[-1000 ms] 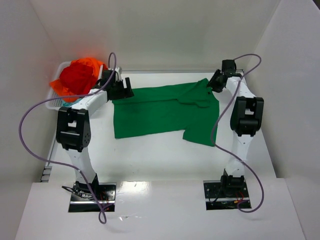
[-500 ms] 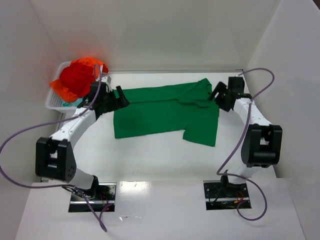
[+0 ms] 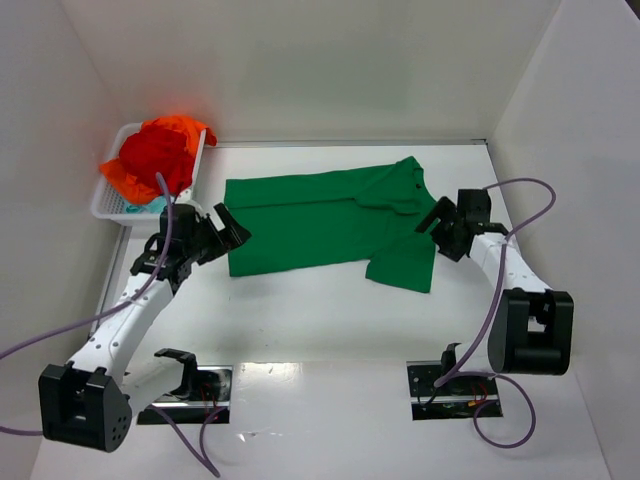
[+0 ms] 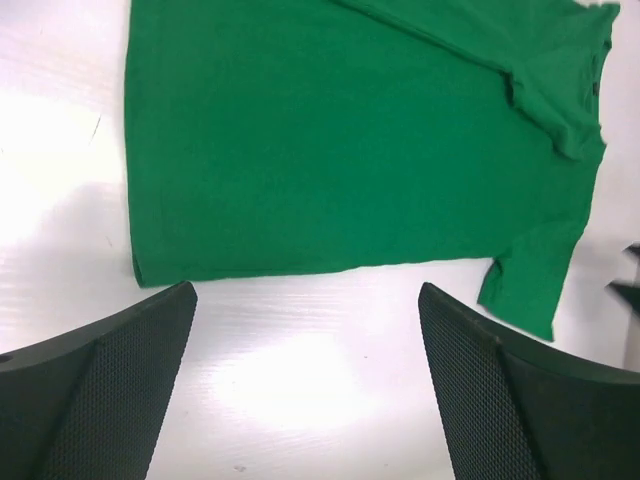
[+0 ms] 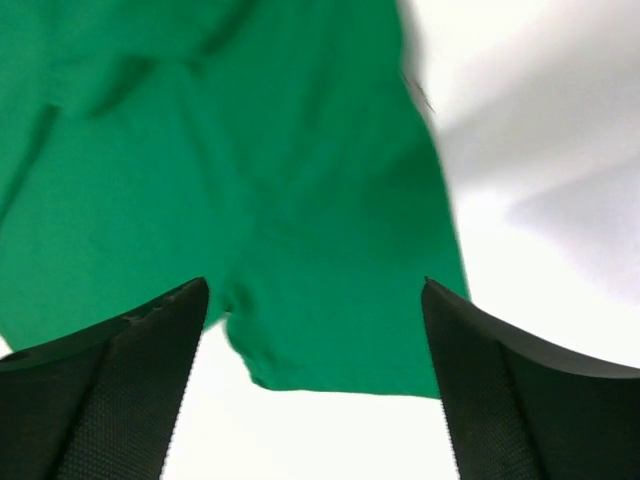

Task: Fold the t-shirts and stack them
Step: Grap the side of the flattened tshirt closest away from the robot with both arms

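The shirt's sleeve sticks out past the shirt's near side, so the robot's right gripper needs to pull back next and go down onto the sleeve's outer edge by its near corner (image 3: 430, 284) (image 5: 422, 378).
A bright green t-shirt (image 3: 320, 222) lies across the middle of the table with its far side folded over, its hem to the left and a sleeve (image 3: 405, 270) at the near right. It fills the left wrist view (image 4: 340, 140) and the right wrist view (image 5: 250, 190). My left gripper (image 3: 226, 228) is open and empty, just off the shirt's near left corner. My right gripper (image 3: 438, 222) is open and empty above the shirt's right edge by the sleeve. Red (image 3: 155, 155) and orange (image 3: 180, 127) t-shirts are heaped in the basket, a bit of teal cloth (image 3: 158, 203) under them.
A white slotted basket (image 3: 108, 205) stands at the far left corner against the left wall. White walls close in the table at the back and on both sides. Purple cables loop from both arms.
Both arms have drawn back toward the near side. The left gripper moved from the shirt's far left corner to its near left corner; the right moved from the collar down to the sleeve.
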You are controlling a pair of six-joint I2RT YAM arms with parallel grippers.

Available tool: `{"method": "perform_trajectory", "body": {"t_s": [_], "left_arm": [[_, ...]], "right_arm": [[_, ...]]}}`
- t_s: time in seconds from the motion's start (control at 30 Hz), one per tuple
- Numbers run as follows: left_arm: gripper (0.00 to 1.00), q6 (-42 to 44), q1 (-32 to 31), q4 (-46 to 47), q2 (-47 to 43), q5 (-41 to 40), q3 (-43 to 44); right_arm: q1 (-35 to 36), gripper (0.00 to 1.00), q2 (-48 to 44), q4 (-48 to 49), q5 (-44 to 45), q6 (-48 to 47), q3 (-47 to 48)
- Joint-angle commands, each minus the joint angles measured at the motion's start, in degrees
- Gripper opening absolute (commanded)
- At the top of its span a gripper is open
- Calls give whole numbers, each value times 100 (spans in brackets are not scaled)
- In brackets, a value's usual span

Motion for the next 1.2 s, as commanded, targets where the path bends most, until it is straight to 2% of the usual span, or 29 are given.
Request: {"method": "perform_trajectory", "body": {"t_s": [0.0,0.03,0.37,0.67,1.03,1.1,1.17], "left_arm": [[100,-491,-19,17,-194,-248,-138],[100,-569,-19,17,-194,-318,-191],[100,-702,-19,465,316,-309,-385],[100,-754,-19,606,580,-538,-385],[100,-702,-19,711,992,-591,-218],[100,-702,-19,711,1045,-591,-218],[100,-702,-19,763,1045,-591,-218]], "right_arm": [[-43,94,-98,121,198,443,-446],[-43,100,-98,173,268,505,-500],[-43,100,-20,402,374,629,-852],[-43,84,42,402,541,629,-1080],[-43,82,-379,218,427,849,-1397],[-43,77,-476,270,427,901,-1589],[-43,77,-538,332,375,972,-1695]]}}
